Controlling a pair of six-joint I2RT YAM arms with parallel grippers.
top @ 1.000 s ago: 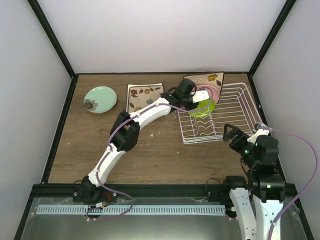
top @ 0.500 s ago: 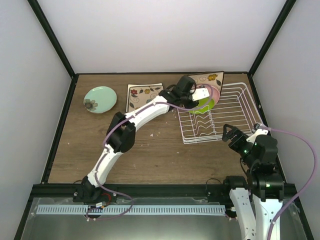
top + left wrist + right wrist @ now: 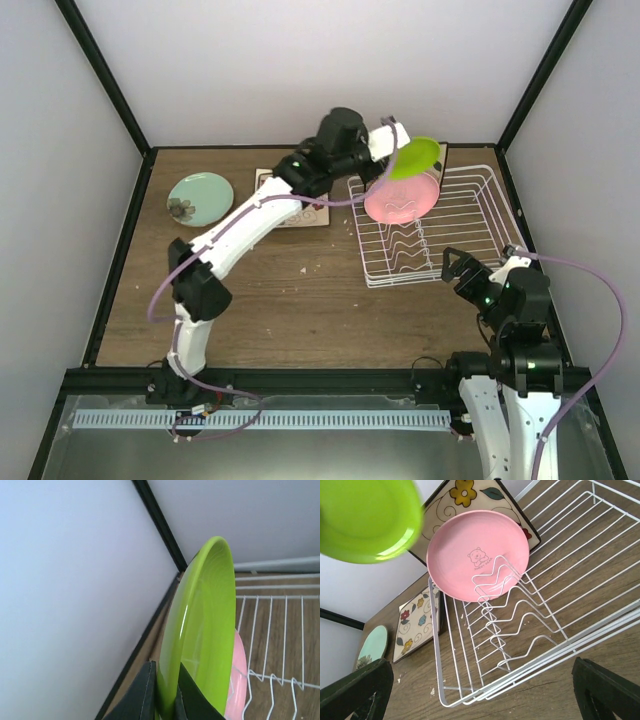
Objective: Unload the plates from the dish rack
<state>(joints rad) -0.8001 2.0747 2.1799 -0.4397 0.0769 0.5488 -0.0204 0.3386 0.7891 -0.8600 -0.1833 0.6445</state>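
Observation:
My left gripper swings the lime-green plate back and down to the empty wood on the mint-green plate's near side next, tilting it flatter.
My left gripper [image 3: 396, 143] is shut on the rim of the small lime-green plate [image 3: 416, 157], which hangs edge-on in the air above the back left corner of the dish rack [image 3: 470, 215]. In the left wrist view the dark fingers [image 3: 146, 692] pinch the lime-green plate [image 3: 202, 630]. The pink plate [image 3: 402, 198] stands in the rack's dividers, with a square flowered plate [image 3: 470, 495] upright behind the pink plate [image 3: 477, 555]. My right gripper [image 3: 462, 270] hovers open at the rack's near right corner, empty.
A mint-green round plate [image 3: 200, 198] lies at the back left of the wooden table. Between it and the rack lies a square flowered plate [image 3: 283, 196], partly under my left arm. Black frame posts and white walls close in the table.
My left gripper closed on the lime-green plate and lifted it up and back, out of the rack. The pink plate now shows in full. The right arm barely moved.

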